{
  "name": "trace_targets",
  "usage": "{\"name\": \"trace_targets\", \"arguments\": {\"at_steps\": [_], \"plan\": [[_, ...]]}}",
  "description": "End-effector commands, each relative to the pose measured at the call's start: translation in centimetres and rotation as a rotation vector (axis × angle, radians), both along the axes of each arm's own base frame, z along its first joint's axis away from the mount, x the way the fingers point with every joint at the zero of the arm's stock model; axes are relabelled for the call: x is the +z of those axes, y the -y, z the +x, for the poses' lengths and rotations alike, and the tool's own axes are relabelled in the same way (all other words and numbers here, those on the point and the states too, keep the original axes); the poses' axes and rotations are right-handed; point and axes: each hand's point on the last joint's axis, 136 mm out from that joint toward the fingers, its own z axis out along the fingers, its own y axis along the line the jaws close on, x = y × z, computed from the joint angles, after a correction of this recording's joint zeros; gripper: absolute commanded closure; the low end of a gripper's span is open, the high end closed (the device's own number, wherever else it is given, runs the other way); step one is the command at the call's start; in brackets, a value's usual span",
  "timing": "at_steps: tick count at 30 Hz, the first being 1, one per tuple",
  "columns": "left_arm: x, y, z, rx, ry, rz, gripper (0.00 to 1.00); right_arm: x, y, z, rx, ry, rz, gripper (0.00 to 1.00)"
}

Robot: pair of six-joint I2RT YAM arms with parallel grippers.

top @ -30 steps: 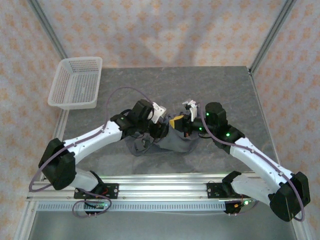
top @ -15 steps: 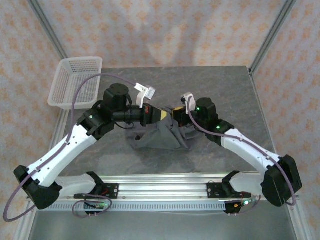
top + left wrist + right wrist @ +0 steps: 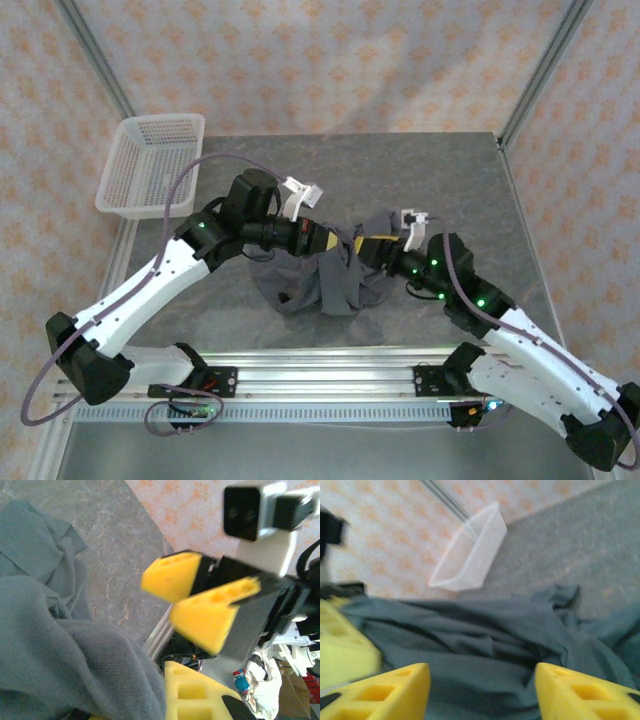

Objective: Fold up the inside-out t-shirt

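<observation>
The bunched t-shirt is below my left gripper, which needs to go lower next, tipping its fingers down toward it, and then let go of the fold.
The inside-out t-shirt [image 3: 335, 285] is a bunched dark slate-grey heap at mid-table, pulled up at its top. My left gripper [image 3: 330, 243] is shut on a fold of it; in the left wrist view the grey fabric [image 3: 75, 655] drapes over my lower yellow finger [image 3: 200, 695]. Just right of that grip, my right gripper [image 3: 364, 248] stands open, facing the left one. Its two yellow fingertips [image 3: 395, 690] sit wide apart with the shirt's cloth [image 3: 485, 645] lying beyond them, nothing gripped. The same open right gripper [image 3: 192, 596] appears close ahead in the left wrist view.
A white mesh basket [image 3: 152, 165] stands at the table's far left corner, also seen as the basket [image 3: 470, 555] in the right wrist view. The grey table [image 3: 400, 170] is bare behind the shirt. An aluminium rail [image 3: 330, 380] runs along the near edge.
The left gripper closed on the shirt's top fold and holds it up. The right gripper opened, let go of the fabric and drew back to the right; the shirt now hangs wider.
</observation>
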Motion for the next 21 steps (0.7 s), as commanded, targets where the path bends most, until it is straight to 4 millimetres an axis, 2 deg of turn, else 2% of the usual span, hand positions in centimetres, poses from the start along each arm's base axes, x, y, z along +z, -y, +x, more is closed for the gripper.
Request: {"name": "trace_targets", "arguments": {"at_steps": [1, 3, 5, 8, 13, 14, 15, 16, 17, 18, 20, 21], "plan": [[1.3, 0.2, -0.5, -0.024, 0.005, -0.034, 1.00, -5.5, 0.2, 0.1, -0.068, -0.191, -0.076, 0.36], [1.6, 0.3, -0.6, -0.031, 0.008, -0.037, 1.00, -7.1, -0.1, 0.7, -0.081, -0.213, -0.104, 0.36], [1.8, 0.3, -0.7, -0.039, 0.008, -0.040, 1.00, -8.5, 0.6, 2.1, -0.159, -0.216, -0.147, 0.37], [2.0, 0.3, -1.0, -0.053, 0.008, -0.040, 1.00, -9.2, 1.1, 4.4, -0.272, -0.185, -0.161, 0.39], [2.2, 0.0, -1.3, -0.061, 0.017, -0.029, 1.00, -9.6, -2.0, 6.0, -0.191, -0.186, -0.163, 0.47], [2.2, -0.1, -1.4, -0.060, 0.021, -0.027, 1.00, -10.1, -2.7, 6.1, -0.167, -0.202, -0.162, 0.52], [2.3, -0.2, -1.3, -0.054, 0.031, -0.021, 1.00, -10.4, -3.2, 6.1, -0.150, -0.214, -0.156, 0.65], [2.1, -0.6, -1.2, -0.038, 0.042, 0.001, 1.00, -10.4, -3.5, 6.0, -0.137, -0.220, -0.148, 0.82], [1.7, -1.2, -0.9, -0.008, 0.052, 0.035, 1.00, -9.9, -3.8, 5.8, -0.119, -0.217, -0.133, 0.94], [0.8, -2.5, 0.1, 0.069, 0.062, 0.102, 1.00, -8.9, -4.1, 5.5, -0.092, -0.202, -0.099, 1.00], [-2.5, -6.8, 2.4, 0.279, 0.041, 0.281, 1.00, -5.3, -5.0, 4.2, 0.003, -0.141, 0.007, 1.00], [-4.8, -9.5, 3.6, 0.389, 0.010, 0.370, 1.00, -2.4, -5.5, 3.0, 0.077, -0.083, 0.094, 1.00]]}}
